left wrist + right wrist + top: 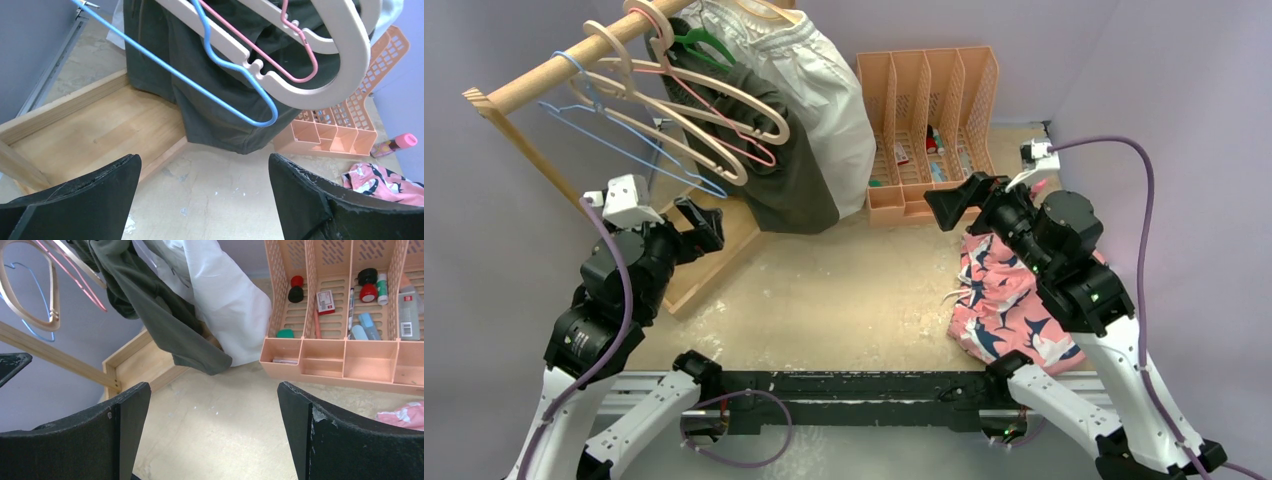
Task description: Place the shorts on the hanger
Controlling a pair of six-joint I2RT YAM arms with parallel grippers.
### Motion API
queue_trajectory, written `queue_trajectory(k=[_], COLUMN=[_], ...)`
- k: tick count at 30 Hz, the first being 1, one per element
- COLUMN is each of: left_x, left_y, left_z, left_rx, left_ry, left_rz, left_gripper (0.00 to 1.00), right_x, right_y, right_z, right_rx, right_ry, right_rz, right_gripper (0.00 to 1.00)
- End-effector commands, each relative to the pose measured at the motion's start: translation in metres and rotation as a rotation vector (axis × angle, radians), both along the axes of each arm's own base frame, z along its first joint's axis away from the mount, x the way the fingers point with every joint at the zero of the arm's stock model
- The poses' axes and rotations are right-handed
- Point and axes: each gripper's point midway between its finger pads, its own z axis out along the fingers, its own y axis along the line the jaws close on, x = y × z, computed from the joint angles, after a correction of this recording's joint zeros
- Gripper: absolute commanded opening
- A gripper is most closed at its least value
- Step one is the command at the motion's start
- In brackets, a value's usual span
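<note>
The shorts lie below, so my right gripper will next tip downward and go lower toward the right in the top view, onto the shorts' waistband near the drawstring [971, 271].
The pink shark-print shorts [1004, 300] lie crumpled on the table at the right, partly under my right arm. An edge of them shows in the left wrist view [380, 182] and in the right wrist view [406, 415]. The light-blue wire hanger [716, 189] hangs from the wooden rod at the left, in front of the beige hangers, and it also shows in the left wrist view [274, 111]. My left gripper [706, 225] is open and empty, below and in front of the hanger [204, 160]. My right gripper [952, 205] is open and empty above the table, left of the shorts [214, 390].
A wooden rack with a rod [554, 70] and a base [714, 255] stands at the left. It carries thick beige hangers [724, 130], a green hanger [704, 45], a dark olive garment [794, 190] and a white garment [834, 90]. A peach desk organizer [924, 120] stands at the back.
</note>
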Motion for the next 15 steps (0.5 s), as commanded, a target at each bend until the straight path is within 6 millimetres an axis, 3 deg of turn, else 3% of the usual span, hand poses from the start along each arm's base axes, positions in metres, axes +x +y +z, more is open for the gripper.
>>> queue_trajectory(k=[1, 7, 11, 15], left_x=[-0.002, 0.007, 0.011, 0.014], left_y=[-0.007, -0.037, -0.063, -0.076], left_z=[0.012, -0.017, -0.049, -0.078], left_rx=[-0.007, -0.080, -0.146, -0.180], left_ry=[-0.064, -0.011, 0.038, 0.084], left_rz=[-0.053, -0.157, -0.250, -0.286], left_gripper=[0.98, 0.98, 0.97, 0.96], right_x=[-0.001, 0.011, 0.023, 0.021], right_y=[0.001, 0.001, -0.025, -0.057], right_z=[0.001, -0.042, -0.090, -0.137], right_rx=[0.020, 0.048, 0.071, 0.043], right_ry=[0.008, 0.181, 0.411, 0.613], right_rz=[0.003, -0.081, -0.340, -0.641], right_gripper=[1.00, 1.00, 1.00, 1.00])
